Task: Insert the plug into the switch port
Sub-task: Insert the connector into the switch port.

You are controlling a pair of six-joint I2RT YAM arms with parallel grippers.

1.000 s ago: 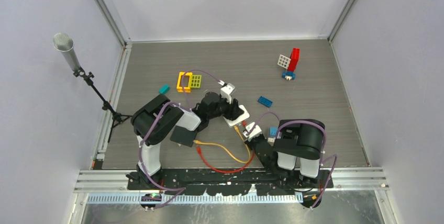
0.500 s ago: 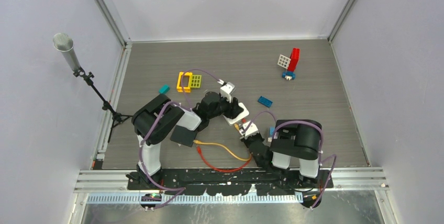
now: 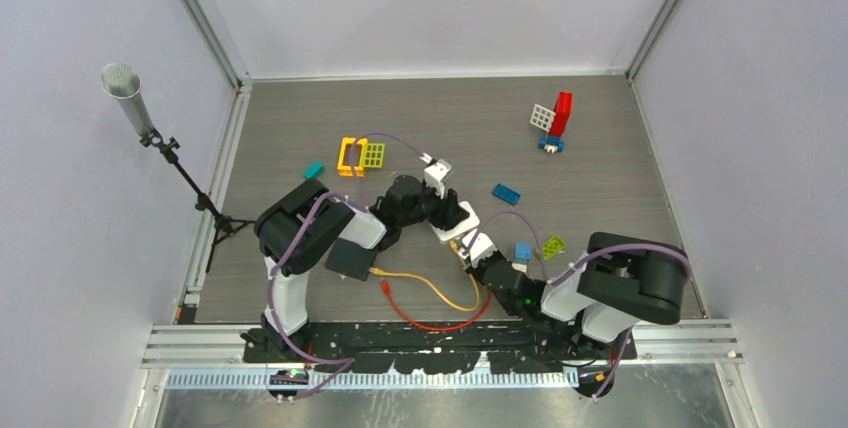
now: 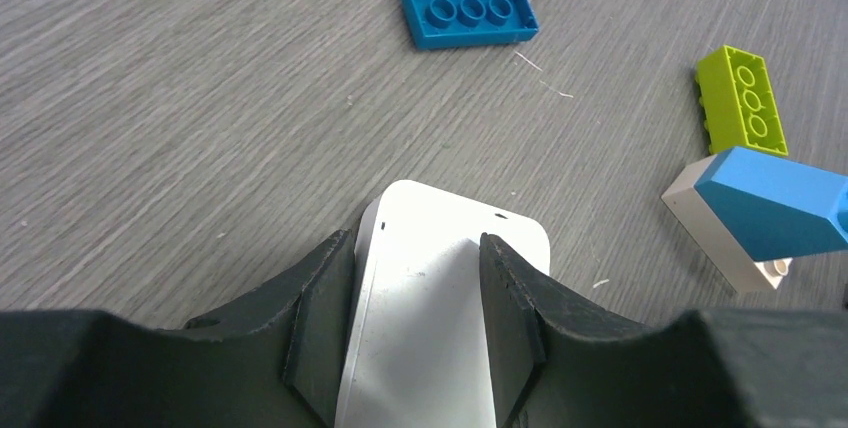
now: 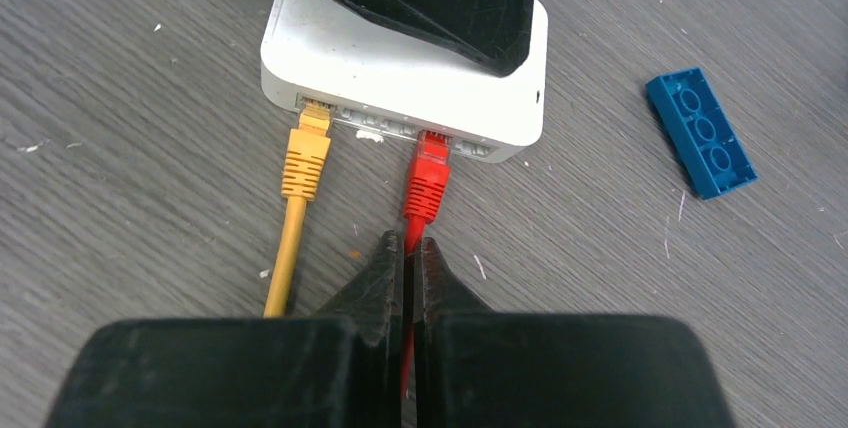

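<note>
The end of the red cable's plug is in a port. My right gripper should next move back with the switch over the tabletop by the yellow cable (image 3: 430, 283) and let go of the red cable.
The white switch (image 5: 400, 58) lies flat on the grey table, and my left gripper (image 4: 415, 239) is shut on its body (image 4: 440, 298) from above. A red plug (image 5: 428, 178) has its front end in a port on the switch's near face. To its left a yellow plug (image 5: 306, 158) sits in another port. My right gripper (image 5: 408, 244) is shut on the red cable just behind the red plug. In the top view the switch (image 3: 457, 220) lies between both grippers, and the red cable (image 3: 440, 326) and yellow cable (image 3: 430, 283) loop toward the near edge.
A blue flat brick (image 4: 468, 12), a lime brick (image 4: 745, 98) and a blue-and-white block (image 4: 770, 213) lie right of the switch. A black pad (image 3: 350, 260), a yellow-and-lime frame (image 3: 360, 155), a teal brick (image 3: 314, 169), a red tower (image 3: 560, 118) and a microphone stand (image 3: 150, 128) also show.
The right arm's elbow has swung out to the right while its gripper stayed by the switch on the red cable. The left arm and the switch have barely moved.
</note>
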